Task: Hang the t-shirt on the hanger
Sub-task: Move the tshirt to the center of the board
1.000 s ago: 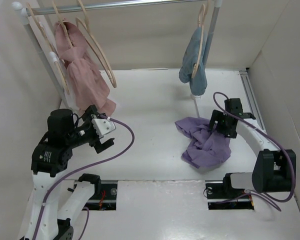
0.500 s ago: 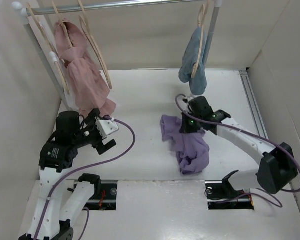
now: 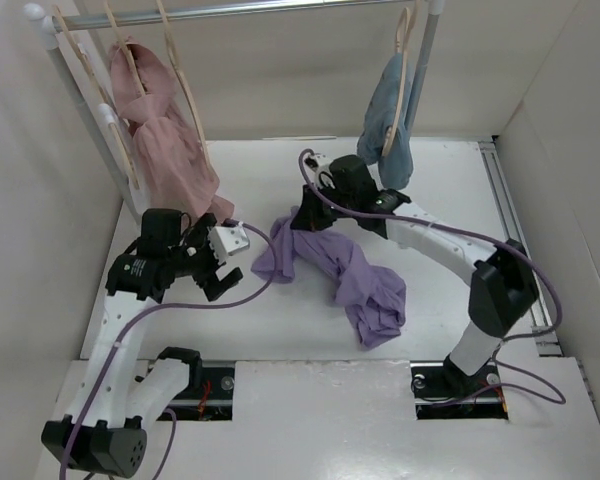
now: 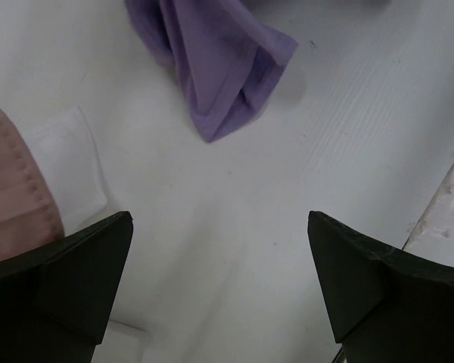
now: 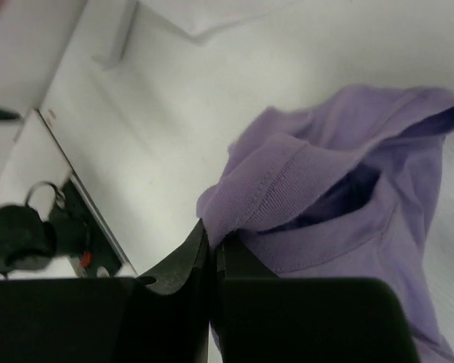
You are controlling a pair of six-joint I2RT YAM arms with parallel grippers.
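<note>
The t-shirt's collar will next be drawn to the left in the top view by my right gripper, which will release it on the bare tabletop (image 3: pixel 252 197) spot beside the pink garment.
The lavender t-shirt (image 3: pixel 345 275) lies stretched in a twisted band across the middle of the table. My right gripper (image 3: pixel 303 217) is shut on its ribbed collar, holding that end up at the band's back left. The right wrist view shows the fingertips (image 5: pixel 212 236) pinching the collar edge of the t-shirt (image 5: pixel 348 189). A bare tan hanger (image 3: pixel 193 108) hangs on the rail at back left, beside the pink garment. My left gripper (image 3: pixel 223 270) is open, just left of the shirt's near left end. In its wrist view the left gripper (image 4: pixel 219 227) is empty over the table, the t-shirt (image 4: pixel 219 68) ahead of it.
A dusty-pink garment (image 3: pixel 165 145) hangs on a hanger at back left, its hem (image 4: pixel 11 189) close to my left fingers. A light-blue garment (image 3: pixel 388 125) hangs at back right by the rack post (image 3: pixel 427 45). The rail (image 3: pixel 250 10) spans the back. White walls enclose the table.
My right gripper shut on the t-shirt and swept from the right side to the back middle, dragging the shirt into a long band. My left arm moved down.
</note>
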